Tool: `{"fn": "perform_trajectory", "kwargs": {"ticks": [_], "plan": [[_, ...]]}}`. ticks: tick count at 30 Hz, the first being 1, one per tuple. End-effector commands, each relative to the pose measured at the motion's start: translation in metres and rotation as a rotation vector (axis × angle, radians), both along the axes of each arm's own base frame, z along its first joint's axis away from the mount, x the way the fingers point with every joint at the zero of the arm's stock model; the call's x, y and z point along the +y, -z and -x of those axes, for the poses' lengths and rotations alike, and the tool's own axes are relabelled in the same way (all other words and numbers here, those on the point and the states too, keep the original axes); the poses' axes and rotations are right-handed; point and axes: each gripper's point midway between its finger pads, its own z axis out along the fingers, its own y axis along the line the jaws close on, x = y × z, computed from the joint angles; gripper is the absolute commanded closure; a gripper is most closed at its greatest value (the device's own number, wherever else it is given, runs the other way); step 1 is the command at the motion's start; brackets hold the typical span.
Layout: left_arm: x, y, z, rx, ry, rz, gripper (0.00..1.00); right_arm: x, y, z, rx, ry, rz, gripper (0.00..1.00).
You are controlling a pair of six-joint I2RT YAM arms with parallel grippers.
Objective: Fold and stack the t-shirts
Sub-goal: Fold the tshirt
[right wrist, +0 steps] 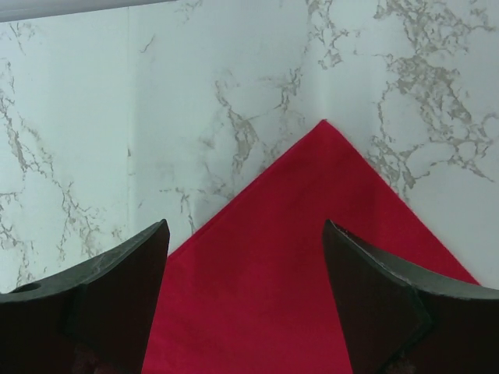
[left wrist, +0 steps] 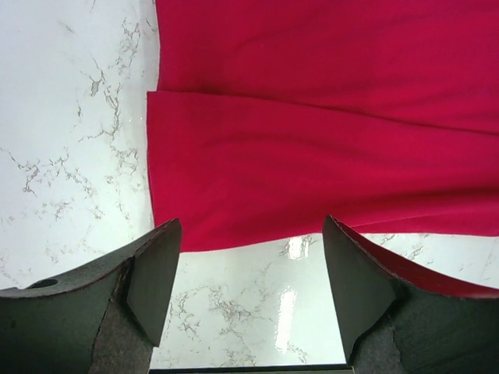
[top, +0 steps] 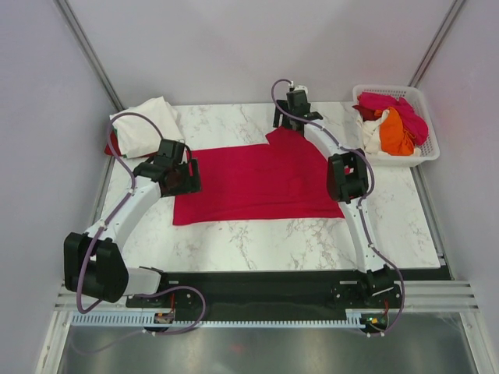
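I will move my right gripper down and to the right in the wrist view, onto the t-shirt's hem by the pointed corner [right wrist: 327, 142], which is beyond the gripper's fingers.
A large crimson-red t-shirt [top: 253, 181] lies spread flat in the middle of the marble table. My left gripper [top: 183, 173] hovers at its left edge, open and empty; the left wrist view shows the shirt's folded edge [left wrist: 312, 156] just beyond the wide-apart fingertips [left wrist: 160, 257]. My right gripper [top: 290, 121] is over the shirt's far corner, open, with the pointed red corner [right wrist: 312, 234] lying between its jaws. A folded cream-white t-shirt [top: 148, 125] rests at the back left on top of something red.
A white lattice basket [top: 425, 152] at the back right holds pink, orange and white shirts [top: 394, 125]. Bare marble table [top: 296, 241] shows in front of the red shirt. Walls close in the table on both sides.
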Motion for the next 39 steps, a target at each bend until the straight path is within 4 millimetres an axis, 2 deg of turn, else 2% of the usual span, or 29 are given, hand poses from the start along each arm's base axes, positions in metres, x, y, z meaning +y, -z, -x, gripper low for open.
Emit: {"fn": "perform_trajectory", "kwargs": {"ticks": [1,4,5,9,12,14,15,16,18,19,21,22,24,25,26,27,29,30,31,32,33,34,35,36,37,38,39], "plan": [[0.006,0.001,-0.002,-0.010,0.022,-0.047,0.20,-0.011,-0.001,-0.011,-0.052,0.064,0.055,0.13],[0.004,0.001,-0.002,-0.008,0.027,-0.046,0.20,-0.015,0.004,-0.010,-0.053,0.084,0.076,0.13],[0.004,0.001,-0.003,-0.006,0.028,-0.045,0.20,-0.023,0.006,-0.011,-0.056,0.118,0.105,0.13],[0.003,0.003,-0.001,0.001,0.031,-0.044,0.20,-0.033,-0.012,-0.023,-0.123,0.172,0.122,0.13],[0.003,0.003,-0.001,-0.001,0.032,-0.045,0.20,-0.029,-0.003,-0.026,-0.117,0.163,0.110,0.15],[0.003,0.004,-0.002,0.003,0.030,-0.046,0.20,-0.025,0.023,-0.020,-0.063,0.152,0.112,0.21],[0.003,0.004,-0.002,0.003,0.031,-0.046,0.20,-0.021,0.013,-0.024,-0.081,0.151,0.099,0.25],[0.003,0.005,-0.002,0.008,0.032,-0.047,0.20,-0.020,0.016,-0.023,-0.073,0.147,0.098,0.33],[0.003,0.005,-0.003,0.008,0.032,-0.048,0.20,-0.018,0.020,-0.021,-0.062,0.147,0.082,0.43],[0.003,0.006,-0.003,0.010,0.032,-0.049,0.20,-0.017,0.021,-0.021,-0.059,0.139,0.078,0.53],[0.004,0.008,-0.002,0.015,0.033,-0.053,0.20,-0.017,0.023,-0.019,-0.047,0.140,0.078,0.62],[0.004,0.008,-0.002,0.014,0.032,-0.054,0.20,-0.017,0.023,-0.018,-0.043,0.139,0.075,0.74],[0.007,0.007,-0.004,0.012,0.022,-0.067,0.20,-0.017,0.029,-0.013,-0.022,0.140,0.075,0.90],[0.007,0.007,-0.005,0.009,0.018,-0.072,0.20,-0.016,0.024,-0.013,-0.029,0.140,0.071,1.00],[0.007,0.009,-0.007,0.017,0.014,-0.074,0.20,-0.016,0.022,-0.013,-0.039,0.142,0.068,1.00],[0.005,0.004,-0.012,0.005,0.010,-0.064,0.20,-0.018,0.030,-0.009,-0.023,0.140,0.078,1.00],[0.002,0.001,-0.020,0.004,0.009,-0.052,0.20,-0.028,0.016,-0.008,-0.043,0.173,0.105,1.00],[0.000,-0.003,-0.029,-0.003,0.000,-0.045,0.20,-0.036,0.025,-0.001,-0.020,0.188,0.136,1.00],[0.001,-0.005,-0.035,-0.009,-0.008,-0.046,0.20,-0.041,0.009,0.001,-0.039,0.206,0.145,1.00],[0.003,-0.009,-0.042,-0.018,-0.030,-0.050,0.20,-0.047,0.006,0.003,-0.051,0.224,0.147,1.00],[0.001,-0.015,-0.057,-0.029,-0.033,-0.050,0.20,-0.064,0.004,0.013,-0.041,0.267,0.172,1.00],[0.000,-0.018,-0.066,-0.040,-0.039,-0.055,0.20,-0.071,0.003,0.017,-0.040,0.286,0.173,1.00],[-0.001,-0.032,-0.085,-0.078,-0.046,-0.060,0.21,-0.080,0.015,0.027,-0.023,0.304,0.175,1.00],[-0.002,-0.033,-0.094,-0.081,-0.049,-0.064,0.21,-0.087,0.011,0.028,-0.030,0.315,0.161,1.00],[-0.003,-0.019,-0.105,-0.049,-0.052,-0.077,0.22,-0.090,-0.001,0.029,-0.047,0.317,0.142,1.00],[-0.002,-0.018,-0.115,-0.050,-0.054,-0.089,0.22,-0.091,-0.004,0.029,-0.057,0.317,0.132,1.00],[-0.005,-0.032,-0.133,-0.088,-0.055,-0.084,0.24,-0.095,-0.002,0.031,-0.050,0.315,0.135,1.00]]}}
